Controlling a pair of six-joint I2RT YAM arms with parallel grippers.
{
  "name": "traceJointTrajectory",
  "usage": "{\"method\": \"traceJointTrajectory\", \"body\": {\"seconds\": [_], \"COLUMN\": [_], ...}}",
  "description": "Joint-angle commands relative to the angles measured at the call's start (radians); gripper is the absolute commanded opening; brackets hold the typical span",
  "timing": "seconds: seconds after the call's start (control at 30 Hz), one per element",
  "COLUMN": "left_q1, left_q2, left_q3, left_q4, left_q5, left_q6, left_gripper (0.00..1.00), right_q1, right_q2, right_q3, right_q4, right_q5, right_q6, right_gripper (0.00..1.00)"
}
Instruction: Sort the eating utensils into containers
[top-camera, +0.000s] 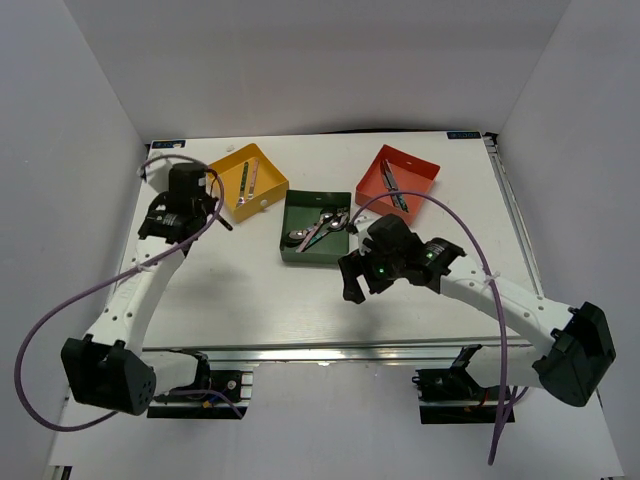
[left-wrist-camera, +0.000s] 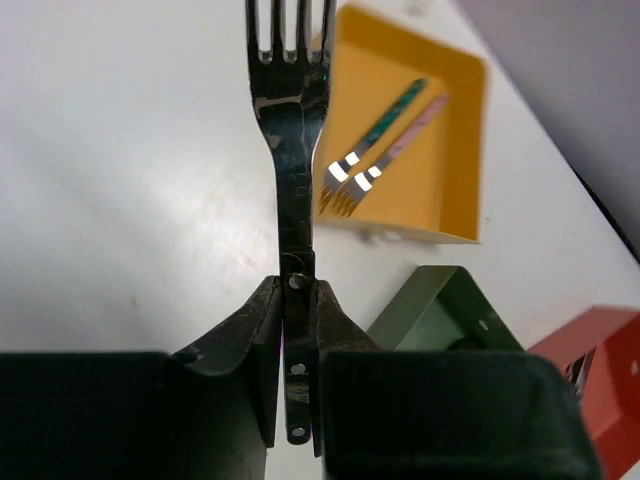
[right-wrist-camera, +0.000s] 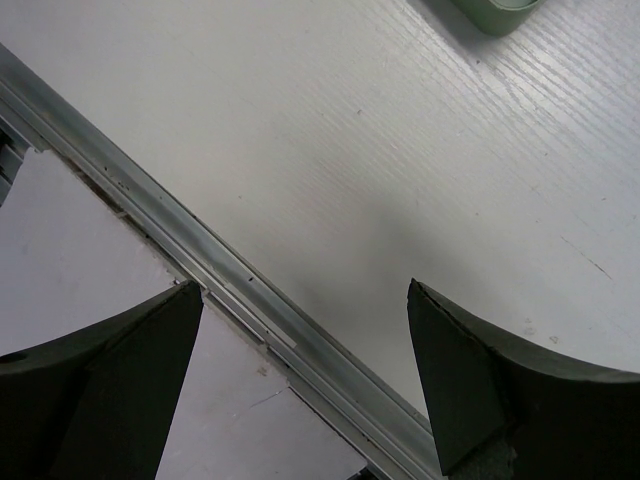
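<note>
The yellow tray holds only forks, so my left gripper should next move outward, turn and lower over the pink-handled fork there to release the metal fork (left-wrist-camera: 292, 150).
My left gripper (left-wrist-camera: 297, 285) is shut on the handle of a metal fork (left-wrist-camera: 292, 150), whose tines point away over the white table just left of the yellow tray (left-wrist-camera: 460, 100). That tray holds two forks (left-wrist-camera: 375, 160), one teal-handled and one pink-handled. In the top view my left gripper (top-camera: 214, 212) hovers at the yellow tray's (top-camera: 232, 160) near-left side. The dark green tray (top-camera: 300, 252) holds spoons (top-camera: 322, 228). The red-orange tray (top-camera: 420, 166) holds knives (top-camera: 392, 188). My right gripper (top-camera: 352, 286) is open and empty, low over the table in front of the green tray.
The right wrist view shows my open right gripper (right-wrist-camera: 305, 290) over the table's near edge, with its aluminium rail (right-wrist-camera: 230, 270) running diagonally and a corner of the green tray (right-wrist-camera: 495, 10) at the top. White walls enclose the table on three sides.
</note>
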Motion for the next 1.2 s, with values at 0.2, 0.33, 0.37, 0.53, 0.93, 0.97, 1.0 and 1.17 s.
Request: {"method": "traceJointTrajectory", "body": {"seconds": [0.2,0.33,0.37,0.53,0.93,0.97,1.0,1.17], "left_q1": [0.001,0.029,0.043,0.05,0.058,0.06,0.06,0.069], "left_q2": [0.404,0.572,0.601,0.727,0.783,0.775,0.761,0.747], "left_q3": [0.464,0.654,0.686,0.778,0.74,0.698,0.681,0.636], "left_q4": [0.176,0.208,0.215,0.281,0.343,0.353,0.367,0.37], "left_q5": [0.287,0.445,0.468,0.516,0.486,0.47,0.459,0.459], "left_q6": [1.123,1.194,1.182,1.139,1.031,1.033,1.036,1.033], "left_gripper": [0.0,0.0,0.0,0.0,0.11,0.14,0.19,0.24], "right_q1": [0.004,0.004,0.004,0.003,0.004,0.004,0.004,0.004], "right_q2": [0.009,-0.034,-0.052,-0.101,-0.069,-0.052,-0.043,-0.003], "right_q3": [0.061,0.032,0.028,0.015,0.054,0.07,0.08,0.112], "right_q4": [-0.012,-0.038,-0.051,-0.103,-0.12,-0.12,-0.118,-0.115], "right_q5": [-0.034,-0.017,-0.011,0.043,0.08,0.08,0.08,0.083], "right_q6": [-0.01,-0.01,-0.01,-0.011,-0.004,-0.002,-0.004,0.002], "right_gripper": [0.88,0.88,0.88,0.88,0.88,0.88,0.88,0.88]}}
